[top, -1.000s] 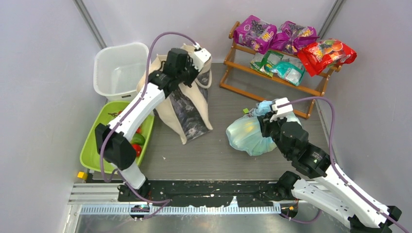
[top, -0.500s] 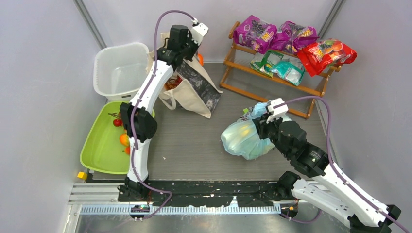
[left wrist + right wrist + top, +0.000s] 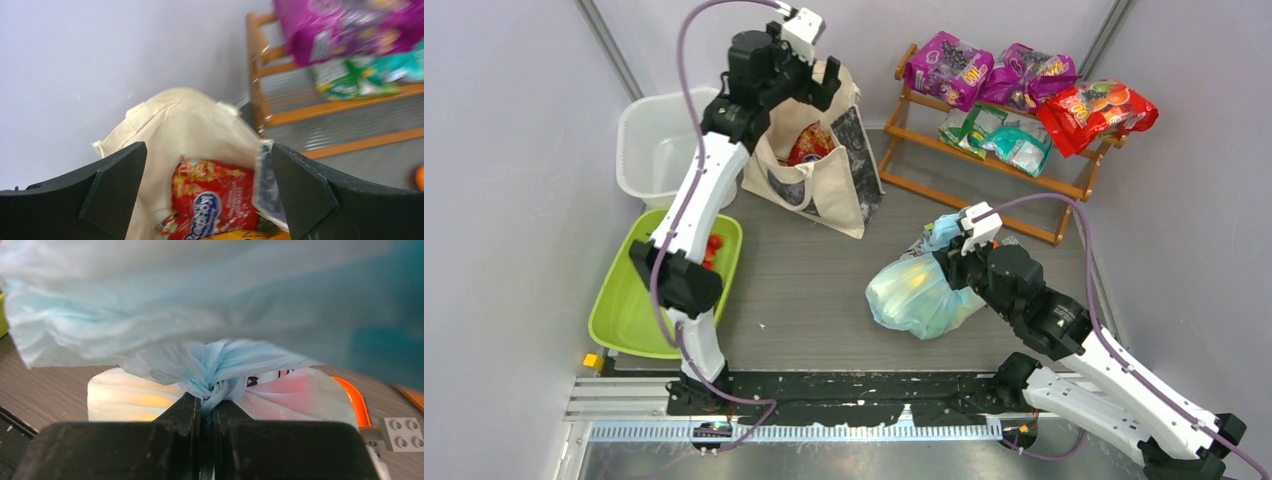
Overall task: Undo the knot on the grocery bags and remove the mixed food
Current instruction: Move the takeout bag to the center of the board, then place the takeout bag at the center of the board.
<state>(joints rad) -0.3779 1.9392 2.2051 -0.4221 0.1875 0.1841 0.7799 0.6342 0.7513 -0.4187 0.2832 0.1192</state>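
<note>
My right gripper carries the bag's knot to the left in the top view next and releases it once the light-blue plastic bag [image 3: 914,295] is in the middle of the tabletop, to the right of the green tray.
The cream canvas tote [image 3: 824,190] stands at the back with its mouth up, a red snack packet [image 3: 808,143] showing inside. My left gripper [image 3: 816,88] hangs open just above that mouth. In the left wrist view its gripper [image 3: 207,187] frames the red packet [image 3: 215,195] and the tote's cream lining [image 3: 185,125], holding nothing. The light-blue plastic bag [image 3: 914,295] lies right of centre. My right gripper [image 3: 952,262] is shut on the knot [image 3: 212,375] of its handles. Something yellow [image 3: 135,400] shows through the thin plastic [image 3: 150,300].
A white tub [image 3: 664,145] and a green tray [image 3: 629,300] with small red fruits [image 3: 714,245] sit at the left. A wooden rack [image 3: 994,150] at the back right carries purple packets [image 3: 949,68], teal-green packets [image 3: 1014,140] and a red packet [image 3: 1094,108].
My left gripper has opened and risen toward the back wall; the tote now stands with its mouth showing. My right gripper has dragged the blue bag slightly left, still clamped on the knot.
</note>
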